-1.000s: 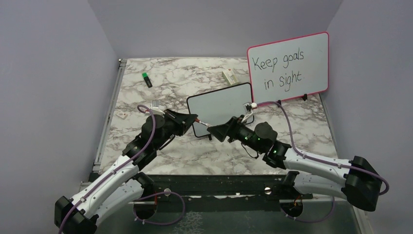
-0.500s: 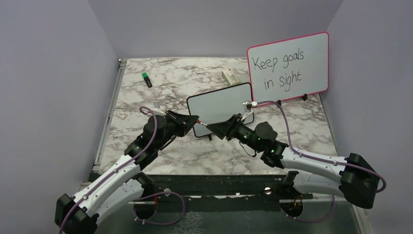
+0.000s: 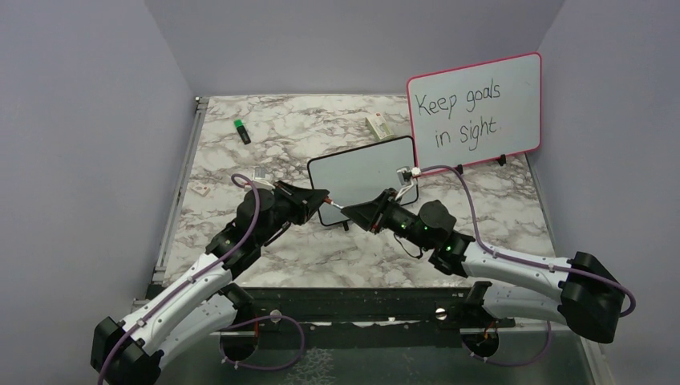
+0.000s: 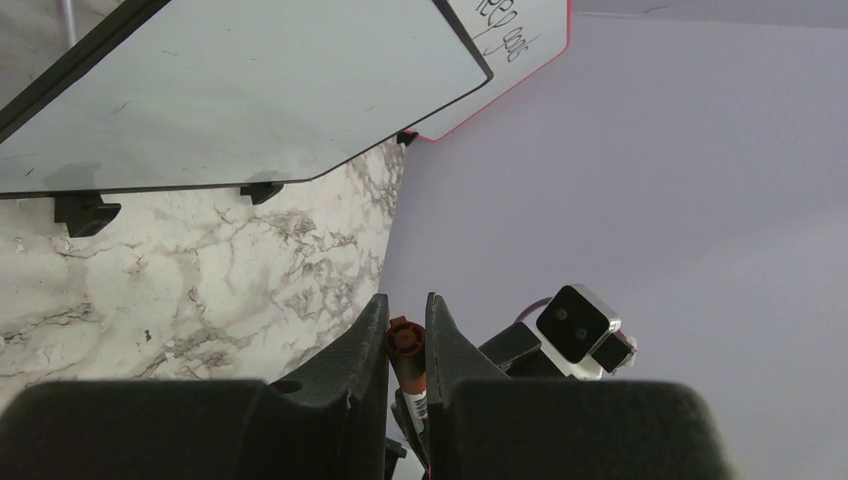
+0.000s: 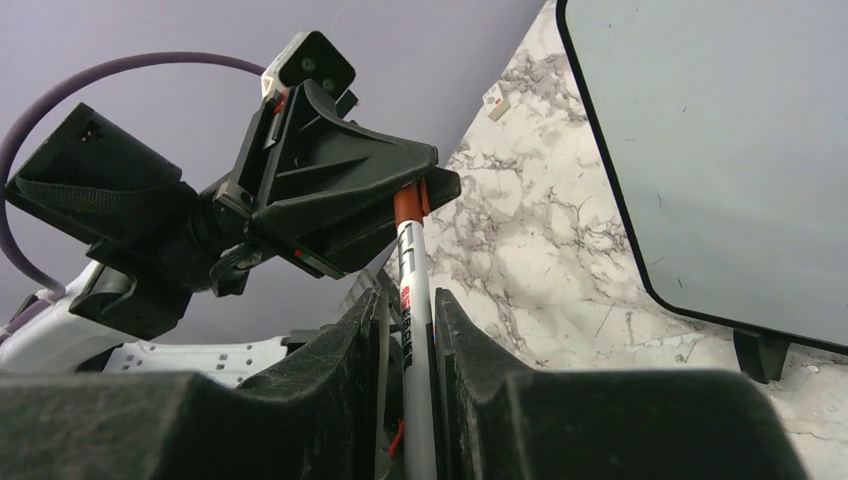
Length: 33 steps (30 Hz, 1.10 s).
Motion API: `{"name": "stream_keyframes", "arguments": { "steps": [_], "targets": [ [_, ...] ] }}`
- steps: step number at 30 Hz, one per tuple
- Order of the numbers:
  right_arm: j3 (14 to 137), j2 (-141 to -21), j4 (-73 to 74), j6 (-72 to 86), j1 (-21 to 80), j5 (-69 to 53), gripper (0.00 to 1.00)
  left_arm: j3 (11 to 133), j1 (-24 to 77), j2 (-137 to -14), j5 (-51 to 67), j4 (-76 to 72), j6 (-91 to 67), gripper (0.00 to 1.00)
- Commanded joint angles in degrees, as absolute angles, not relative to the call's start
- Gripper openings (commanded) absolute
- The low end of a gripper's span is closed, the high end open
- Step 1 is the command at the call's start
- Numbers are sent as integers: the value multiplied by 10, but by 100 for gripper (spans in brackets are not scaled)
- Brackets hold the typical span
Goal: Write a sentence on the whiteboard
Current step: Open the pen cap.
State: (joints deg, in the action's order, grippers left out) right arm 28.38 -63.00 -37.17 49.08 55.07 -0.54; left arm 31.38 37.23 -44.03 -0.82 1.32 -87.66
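The left gripper pulls the red cap (image 4: 403,340) off to the left in the top view next, toward bare tabletop, then lowers and releases it.
The whiteboard (image 3: 361,172) stands mid-table on small black feet; its black-framed face (image 4: 240,90) (image 5: 720,150) is blank, and the sentence is in view on the pink-framed board. Just in front of its lower left corner, both grippers meet on one red-capped marker (image 3: 334,205). My left gripper (image 3: 325,198) (image 4: 405,305) is shut on the red cap (image 4: 403,340). My right gripper (image 3: 349,212) (image 5: 408,300) is shut on the white barrel (image 5: 412,270). The marker hangs between them above the table.
A larger pink-framed board (image 3: 473,104) with black writing stands at the back right. A green-capped marker (image 3: 242,131) lies at the back left, a small white box (image 3: 378,125) behind the whiteboard, and a small pale item (image 3: 202,189) near the left rail.
My right gripper has moved slightly left onto the marker and its jaws have gone from wide open to nearly shut around the barrel. The left gripper has kept its hold.
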Motion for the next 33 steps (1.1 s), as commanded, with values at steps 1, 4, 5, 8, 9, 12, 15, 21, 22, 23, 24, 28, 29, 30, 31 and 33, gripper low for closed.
{"name": "stream_keyframes", "arguments": {
  "steps": [1,4,5,8,9,12,15,21,22,23,24,28,29,30,31,33],
  "targets": [
    [306,-627,-378,474,555,-30,25,329,374,-447,15,6,-882,0],
    [304,-625,-377,472,555,-28,18,330,374,-446,15,6,-881,0],
    [302,-623,-378,471,555,-26,14,329,374,-446,15,6,-883,0],
    [301,-619,-376,470,555,-24,1,323,374,-439,7,7,-892,0],
    [301,-618,-374,470,555,-24,1,321,374,-436,5,6,-895,0],
    [297,-609,-367,469,555,-23,0,314,374,-426,-25,5,-904,0],
    [291,-595,-354,468,555,-26,1,310,374,-420,-47,10,-913,0],
    [276,-558,-316,460,554,-44,0,303,374,-402,-97,15,-925,0],
    [272,-553,-312,460,554,-47,0,303,374,-399,-104,17,-927,0],
    [268,-547,-307,460,555,-50,0,301,374,-397,-110,17,-929,0],
    [265,-541,-301,461,555,-52,1,300,374,-394,-116,17,-929,0],
    [249,-515,-281,462,554,-52,0,294,374,-388,-129,19,-933,0],
    [245,-508,-277,462,555,-51,0,292,374,-387,-132,17,-935,0],
    [244,-502,-272,460,555,-50,0,290,374,-386,-135,16,-934,0],
    [243,-495,-263,456,555,-47,0,291,374,-387,-139,17,-929,0],
    [249,-482,-233,448,555,-35,0,297,374,-385,-150,37,-908,0]
  ]
}}
